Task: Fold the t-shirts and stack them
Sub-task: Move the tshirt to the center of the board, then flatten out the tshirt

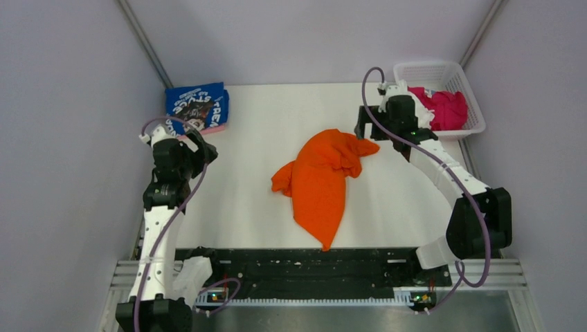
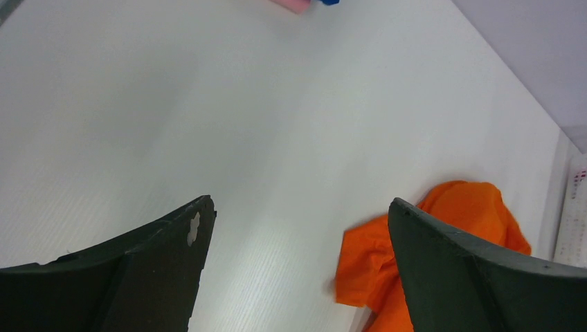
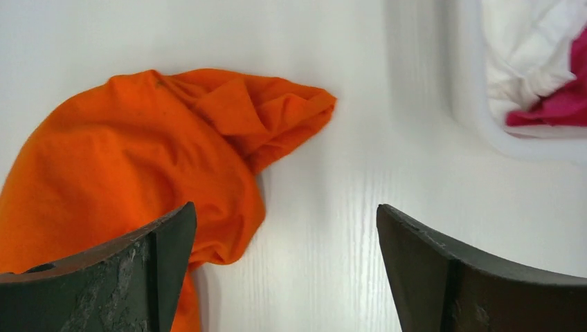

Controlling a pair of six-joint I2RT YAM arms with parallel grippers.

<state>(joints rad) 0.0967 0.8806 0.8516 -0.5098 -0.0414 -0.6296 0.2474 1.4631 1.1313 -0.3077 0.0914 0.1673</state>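
Note:
The orange shirt's near tip [image 1: 325, 243] is behind my right gripper and below it, and is narrow enough for the gripper's fingers. I will move my right gripper back and down over it next.
An orange t-shirt [image 1: 320, 181] lies crumpled in the middle of the white table [image 1: 263, 117], one end pointing toward the near edge. A royal blue t-shirt [image 1: 198, 106] with white lettering lies folded at the back left. My left gripper [image 1: 202, 146] hovers just in front of it, open and empty. In the left wrist view the orange shirt [image 2: 453, 221] shows past the right finger. My right gripper [image 1: 365, 126] stands open and empty beside the orange shirt's far end [image 3: 166, 145], above bare table. Both pairs of jaws are spread wide [image 2: 297, 204] [image 3: 285, 207].
A white basket [image 1: 465, 75] at the back right corner holds a magenta shirt [image 1: 446, 109] and white cloth [image 3: 529, 41]. A pink edge [image 2: 291, 4] shows under the blue shirt. Grey walls close in on three sides. A black rail [image 1: 304, 270] runs along the near edge.

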